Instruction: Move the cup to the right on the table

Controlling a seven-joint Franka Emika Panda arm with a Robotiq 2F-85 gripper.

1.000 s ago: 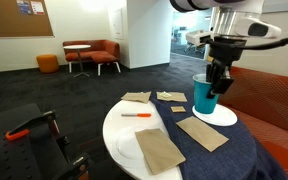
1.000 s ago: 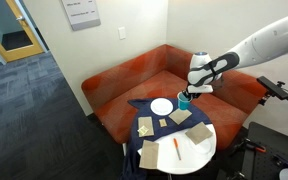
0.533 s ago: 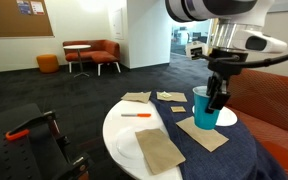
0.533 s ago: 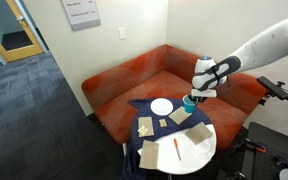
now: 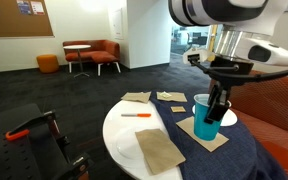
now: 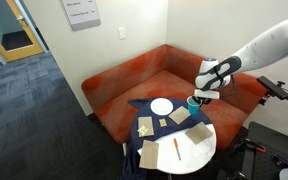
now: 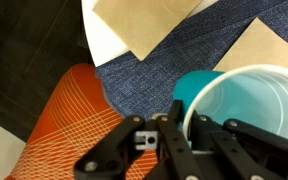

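Note:
The bare blue drape (image 5: 201, 164) beside that napkin is below my gripper. My gripper will next move past the brown napkin's edge and lower the cup (image 5: 205, 120) to let go of its rim.
The teal cup (image 5: 205, 120) with a white inside hangs upright in my gripper (image 5: 215, 110), just above a brown napkin (image 5: 201, 134) on the blue-draped part of the round table (image 5: 119, 130). In the wrist view the gripper (image 7: 180, 125) is shut on the cup's rim (image 7: 246, 100), one finger inside and one outside. In an exterior view the cup (image 6: 192, 101) is at the table's right edge (image 6: 206, 152), near the orange sofa.
A white plate (image 5: 226, 117) lies behind the cup, another (image 6: 162, 106) shows on the table's white half. More brown napkins (image 5: 158, 148) and an orange pen (image 5: 136, 115) lie on the white half. An orange sofa (image 6: 124, 85) wraps behind the table. A black stand (image 5: 34, 128) is in front.
My gripper has carried the cup through the air from beside the white plate, toward the front of the table and close by the brown napkin.

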